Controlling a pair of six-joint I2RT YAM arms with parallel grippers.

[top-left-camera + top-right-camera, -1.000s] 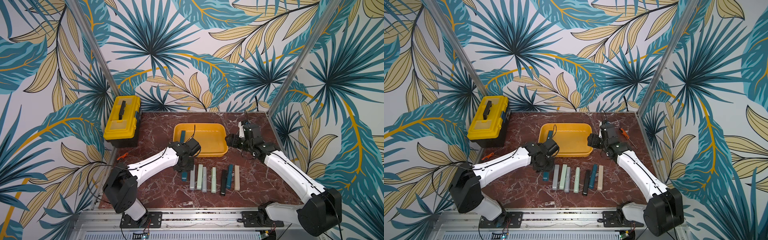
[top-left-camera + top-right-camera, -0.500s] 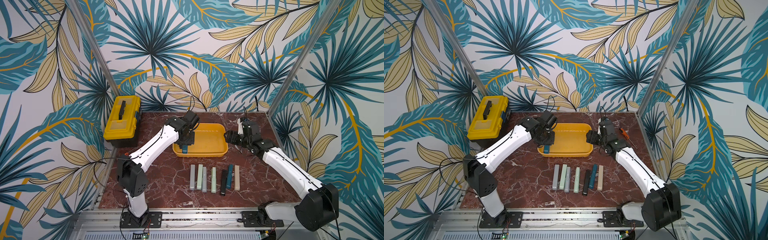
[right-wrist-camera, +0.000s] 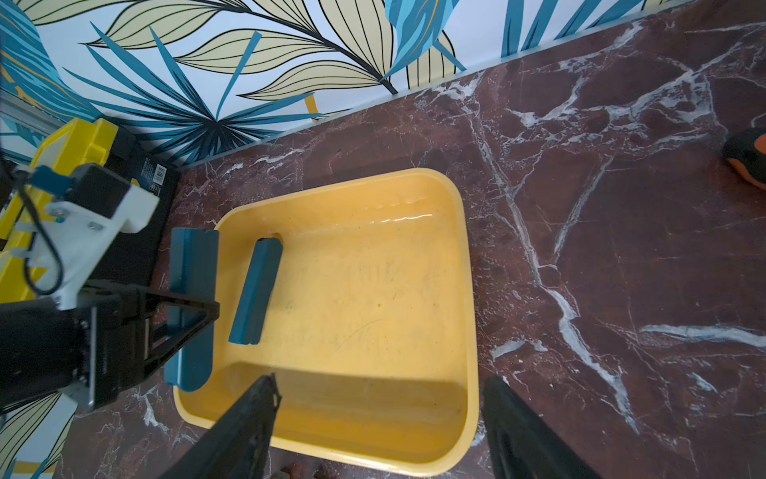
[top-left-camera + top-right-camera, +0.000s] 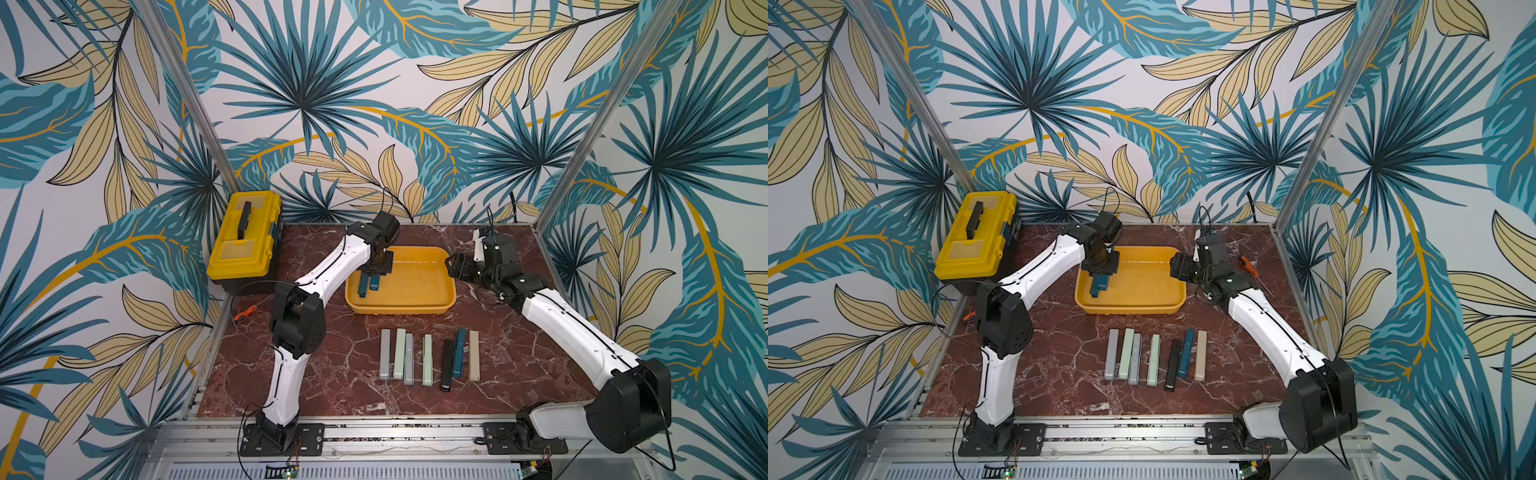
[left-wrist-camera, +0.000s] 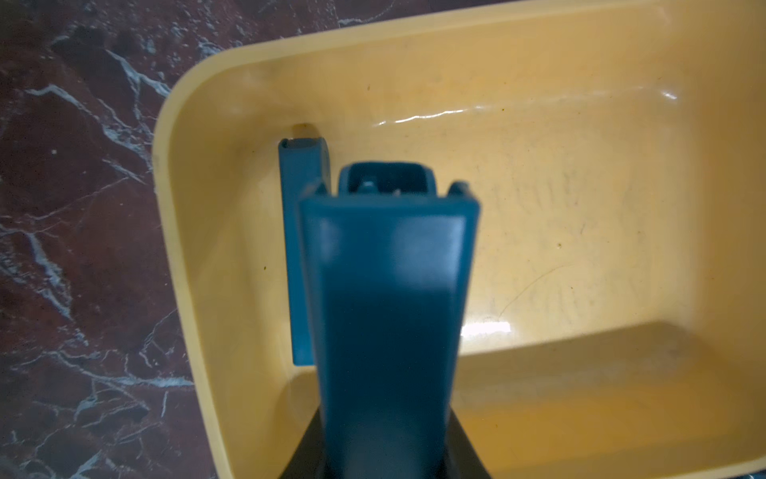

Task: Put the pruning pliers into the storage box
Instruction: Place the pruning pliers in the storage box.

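Note:
My left gripper moves down to the bare tray bottom [image 4: 1109, 289] beside the other teal block next and releases the dark teal block there, as that bottom lies below.
The storage box [image 4: 440, 307] is a shallow orange-yellow tray at the back middle of the table. My left gripper [image 4: 376, 272] hangs over the tray's left part, shut on a dark teal block, which also shows in the right wrist view [image 3: 192, 265]. A second teal block [image 3: 255, 290] lies flat on the tray floor beside it [image 4: 363, 286]. Several more blocks lie in a row in front of the tray. My right gripper [image 3: 379, 379] is open at the tray's right rim [image 3: 466, 290], holding nothing.
A yellow lidded toolbox [image 4: 245, 243] stands at the back left. A small orange-handled tool [image 4: 245, 311] lies at the left table edge. An orange-handled screwdriver [image 4: 1246, 264] lies behind my right arm near the right wall.
My left gripper has lifted a teal block from the left end of the row and carried it back over the tray. My right gripper has hardly moved.

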